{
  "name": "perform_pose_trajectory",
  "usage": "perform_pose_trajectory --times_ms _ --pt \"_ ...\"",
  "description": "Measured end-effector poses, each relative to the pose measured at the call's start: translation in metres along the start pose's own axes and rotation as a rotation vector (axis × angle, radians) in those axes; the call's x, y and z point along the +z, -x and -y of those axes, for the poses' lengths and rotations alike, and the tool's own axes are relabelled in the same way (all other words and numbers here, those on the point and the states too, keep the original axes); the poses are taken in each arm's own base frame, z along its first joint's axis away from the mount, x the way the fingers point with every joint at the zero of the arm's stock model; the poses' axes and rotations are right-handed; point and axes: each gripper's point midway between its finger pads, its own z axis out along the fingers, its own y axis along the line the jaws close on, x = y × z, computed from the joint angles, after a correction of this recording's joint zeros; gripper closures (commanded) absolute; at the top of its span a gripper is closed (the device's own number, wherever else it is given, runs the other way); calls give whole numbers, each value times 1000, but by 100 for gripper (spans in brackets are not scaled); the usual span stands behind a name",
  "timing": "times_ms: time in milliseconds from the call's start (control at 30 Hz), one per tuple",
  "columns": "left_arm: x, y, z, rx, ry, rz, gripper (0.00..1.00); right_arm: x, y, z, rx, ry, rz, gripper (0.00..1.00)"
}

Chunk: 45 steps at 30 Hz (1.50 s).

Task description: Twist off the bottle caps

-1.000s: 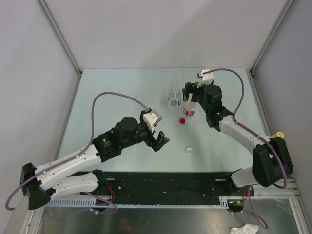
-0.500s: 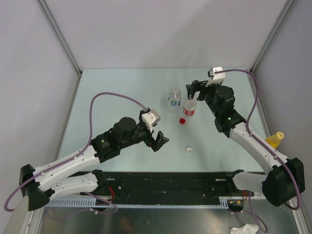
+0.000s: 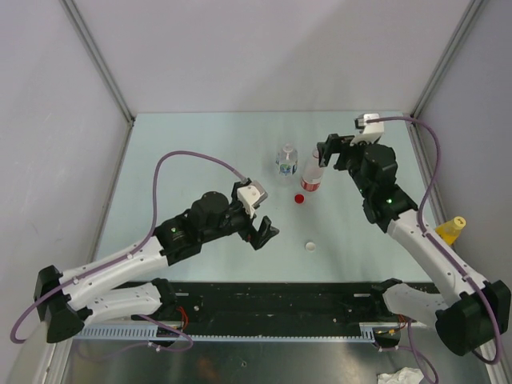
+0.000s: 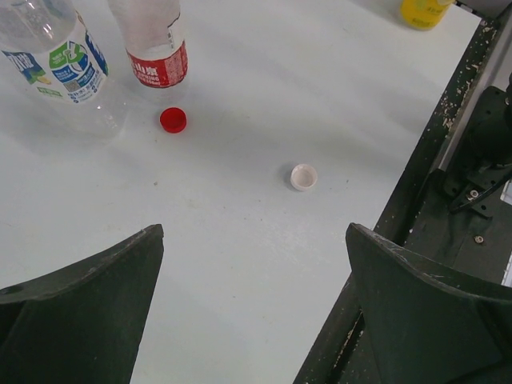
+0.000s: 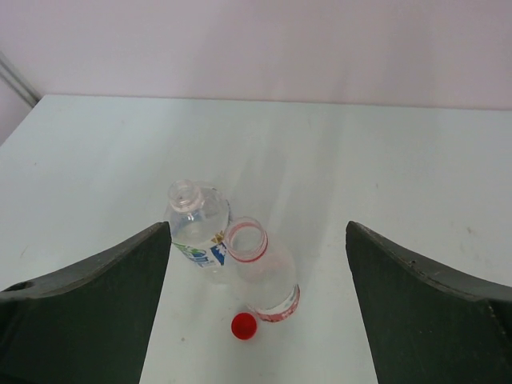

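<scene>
I will swing my right gripper back and across onto the yellow cap (image 3: 458, 220), since the yellow cap stands nearer my base and to the gripper's right in the top view.
Two clear bottles stand open in the middle of the table: one with a blue-green label (image 3: 286, 160) (image 4: 56, 56) (image 5: 196, 220) and one with a red label (image 3: 311, 178) (image 4: 152, 44) (image 5: 260, 268). The red cap (image 3: 299, 198) (image 4: 173, 120) (image 5: 244, 326) lies in front of them. The white cap (image 3: 310, 246) (image 4: 304, 177) lies nearer the front edge. The orange-yellow bottle (image 3: 450, 230) (image 4: 424, 10) stands at the right edge with its yellow cap (image 3: 458, 220) on it. My left gripper (image 3: 266, 234) (image 4: 254, 232) is open and empty, left of the white cap. My right gripper (image 3: 326, 152) (image 5: 257, 228) is open and empty, above and just right of the red-label bottle.
The black base rail (image 4: 472, 152) runs along the table's near edge, in front of both grippers. Grey walls and metal posts (image 3: 100, 64) enclose the table at the back and sides. The right arm's link (image 3: 424, 244) passes close beside the orange-yellow bottle.
My right arm has swung right and toward the front, its gripper moving off the top of the red-label bottle, uncovering the orange-yellow bottle. The left arm has barely moved.
</scene>
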Motion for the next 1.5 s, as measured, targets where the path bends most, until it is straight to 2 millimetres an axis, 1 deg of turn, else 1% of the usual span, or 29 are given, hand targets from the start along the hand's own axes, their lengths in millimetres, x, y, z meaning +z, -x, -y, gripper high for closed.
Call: perform_pose_trajectory --times_ms 100,200,433,600,767,867,900,1000,1067,1167,1233,1333,1500 --pt "2 -3 0 3 -1 -10 1 -12 5 12 28 -50 0 7" --pt "5 -6 0 5 -3 -23 1 -29 10 26 60 -107 -3 8" --pt "18 -7 1 24 -20 -55 1 -78 17 57 107 -256 -4 10" --pt "24 -10 2 33 -31 -74 0 -111 17 80 136 -384 2 12" --pt "30 -10 5 53 -52 -88 1 -154 19 110 170 -554 32 14" --pt "33 -11 5 67 -61 -92 1 -177 24 124 187 -640 69 16" --pt "33 -11 6 71 -66 -94 1 -188 28 130 197 -677 93 16" --pt "33 -12 7 83 -77 -96 1 -214 37 145 208 -774 147 18" --pt "33 -12 7 91 -79 -96 1 -225 40 153 206 -836 164 19" --pt "33 -12 7 98 -80 -95 1 -235 37 164 185 -918 155 21" --pt "33 -12 7 100 -80 -95 1 -239 34 169 165 -962 135 22" --pt "33 -12 7 100 -80 -94 0 -237 27 177 135 -1021 86 23" --pt "32 -10 7 102 -80 -90 1 -232 9 201 146 -1132 -11 25"
